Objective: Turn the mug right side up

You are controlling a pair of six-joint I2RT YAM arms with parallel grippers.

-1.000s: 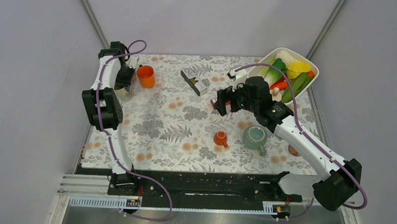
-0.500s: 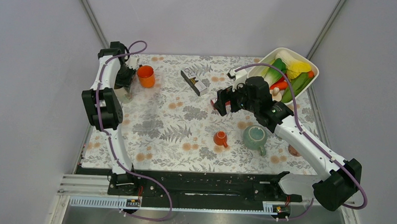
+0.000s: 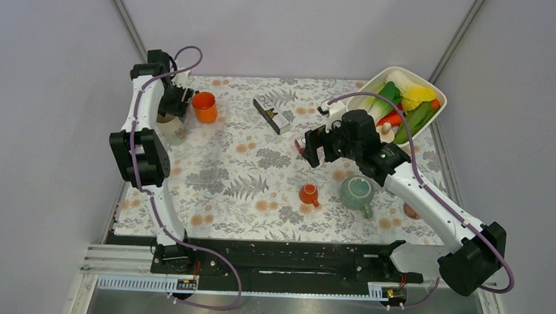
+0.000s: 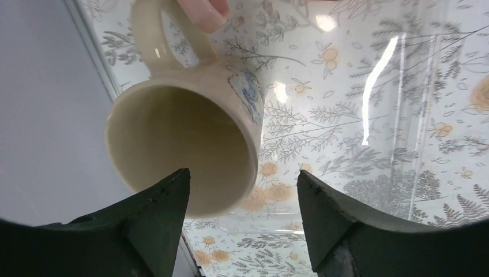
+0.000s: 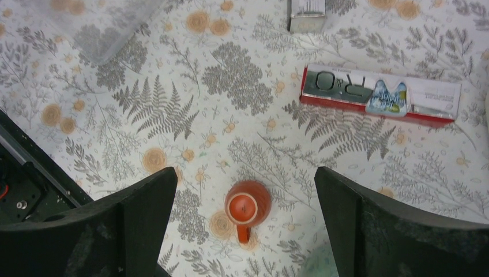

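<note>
My right gripper moves down and back toward the base onto the handle of the small orange cup (image 3: 316, 203) next, since it juts free from the cup's upturned body.
A cream mug (image 4: 184, 144) with a blue bird print and a handle (image 4: 153, 40) stands at the table's far left (image 3: 168, 127), its mouth facing up toward the left wrist camera. My left gripper (image 4: 242, 190) is open just above it. One finger (image 4: 155, 213) overlaps the rim in view, the other finger (image 4: 328, 213) stands apart from the mug, and nothing is gripped. From the top view the left gripper (image 3: 174, 106) hangs over the mug. My right gripper (image 5: 245, 190) is open, high above a small orange cup (image 5: 248, 209) that lies base up.
An orange cup (image 3: 204, 106) stands right of the mug. A toothpaste box (image 3: 273, 111) lies mid-back, and a green mug (image 3: 358, 191) sits base up beside the small orange cup (image 3: 309, 194). A white basket (image 3: 438, 100) of vegetables is back right. The left wall is close to the mug.
My left gripper has opened and let go of the cream mug, and the left arm has drawn back a little. The right arm has shifted slightly.
</note>
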